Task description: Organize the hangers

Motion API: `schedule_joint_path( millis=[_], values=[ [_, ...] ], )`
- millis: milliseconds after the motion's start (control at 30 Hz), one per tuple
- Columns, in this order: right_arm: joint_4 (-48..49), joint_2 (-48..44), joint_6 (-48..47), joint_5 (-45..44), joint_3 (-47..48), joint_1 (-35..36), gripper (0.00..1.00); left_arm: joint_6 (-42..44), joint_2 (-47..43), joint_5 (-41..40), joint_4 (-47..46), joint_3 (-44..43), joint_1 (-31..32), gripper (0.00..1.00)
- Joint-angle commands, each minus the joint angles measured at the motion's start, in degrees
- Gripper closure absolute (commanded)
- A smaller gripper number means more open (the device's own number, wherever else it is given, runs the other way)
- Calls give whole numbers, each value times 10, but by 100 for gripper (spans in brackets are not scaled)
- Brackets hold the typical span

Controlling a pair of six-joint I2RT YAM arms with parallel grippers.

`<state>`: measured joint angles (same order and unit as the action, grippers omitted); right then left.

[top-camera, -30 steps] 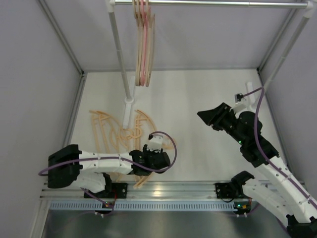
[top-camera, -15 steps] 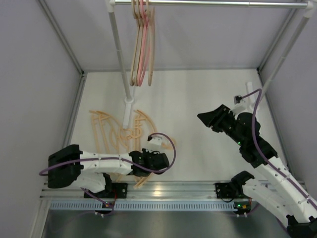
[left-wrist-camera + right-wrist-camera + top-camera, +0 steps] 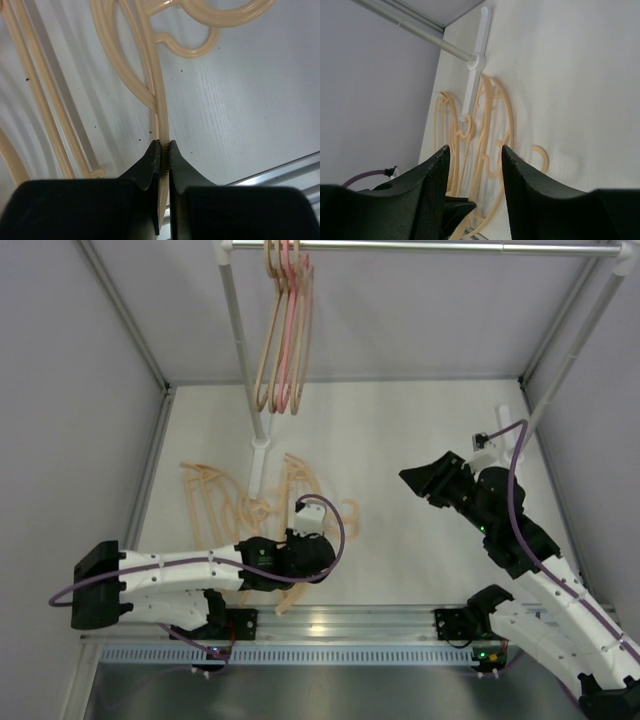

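The bar's bare part [image 3: 465,248] is above and outward of my left gripper, so next I need to lift the hanger up and outward, hook it there and release it.
Several beige hangers [image 3: 225,505] lie tangled on the white floor around the base of the left pole. My left gripper [image 3: 298,562] sits low at the pile's near right edge. In the left wrist view it [image 3: 163,145] is shut on the thin arm of one beige hanger [image 3: 159,90], whose curved hook [image 3: 200,45] lies just ahead. Beige hangers and one pink hanger [image 3: 288,335] hang from the rail. My right gripper [image 3: 420,475] hovers in the air at right, open and holding nothing [image 3: 475,148], facing the pile.
A metal rail [image 3: 450,248] spans the top, carried by a left pole [image 3: 240,340] with a white foot [image 3: 258,465] and a right pole [image 3: 570,350]. Grey walls close in left, right and back. An aluminium rail [image 3: 350,620] runs along the near edge.
My left gripper has closed on the hanger arm, and the left arm's rear has swung left. The floor pile shifted a little. The hanging hangers swung left. The right arm barely moved.
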<state>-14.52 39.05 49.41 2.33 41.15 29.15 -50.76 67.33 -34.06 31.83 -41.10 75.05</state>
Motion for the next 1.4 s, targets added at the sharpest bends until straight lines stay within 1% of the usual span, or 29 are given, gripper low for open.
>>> schedule_joint_path(
  millis=[0, 133, 167, 333, 467, 567, 667, 700, 733, 800, 833, 900, 967, 1000, 1033, 1133, 1233, 1267, 1300, 1333, 1367],
  values=[
    [-15, -4, -14, -16, 25, 7, 56, 29, -31, 0, 11, -42, -1, 100],
    [-31, -11, -20, -21, 36, 8, 56, 39, -51, 12, 11, -68, -1, 100],
    [-33, -12, -24, -39, 39, 8, 57, 40, -57, 10, 15, -71, -1, 100],
    [-45, -14, -27, -46, 47, 7, 56, 40, -60, -11, 39, -94, -1, 100],
    [-67, -20, -38, -67, 63, 7, 57, 65, -58, 8, 26, -117, -1, 100],
    [-97, -33, -46, -97, 82, 8, 57, 89, -51, 24, -14, -132, -1, 100],
    [-130, -46, -52, -125, 101, 7, 56, 134, -21, 65, -72, -164, -1, 100],
    [-139, -54, -54, -132, 107, 7, 57, 142, -8, 90, -84, -190, -1, 100],
    [-149, -57, -55, -139, 119, 8, 57, 148, 23, 101, -105, -204, -1, 100],
    [-186, -70, -58, -169, 136, 8, 57, 173, 53, 134, -131, -231, -1, 100],
    [-199, -76, -61, -192, 154, 8, 57, 179, 69, 141, -155, -259, -1, 100],
    [-242, -88, -63, -218, 176, 7, 57, 197, 111, 154, -172, -292, -4, 100],
    [-271, -104, -68, -257, 219, 7, 57, 207, 147, 188, -205, -336, -12, 100],
    [-291, -112, -70, -267, 234, 8, 57, 208, 158, 203, -217, -348, -26, 100],
    [-301, -116, -73, -282, 264, 7, 57, 208, 167, 237, -231, -371, -35, 100],
    [-327, -125, -80, -297, 320, 7, 57, 206, 200, 300, -293, -403, -67, 100],
    [-351, -121, -88, -304, 366, 7, 57, 204, 228, 333, -363, -441, -93, 100],
    [-356, -120, -90, -305, 374, 8, 57, 190, 234, 368, -381, -456, -102, 100],
    [-358, -118, -91, -306, 381, 8, 56, 176, 240, 386, -402, -461, -122, 100],
    [-364, -116, -92, -306, 391, 8, 56, 160, 251, 400, -452, -464, -133, 100],
    [-365, -116, -92, -307, 395, 8, 56, 134, 258, 418, -474, -470, -142, 100]
  ],
)
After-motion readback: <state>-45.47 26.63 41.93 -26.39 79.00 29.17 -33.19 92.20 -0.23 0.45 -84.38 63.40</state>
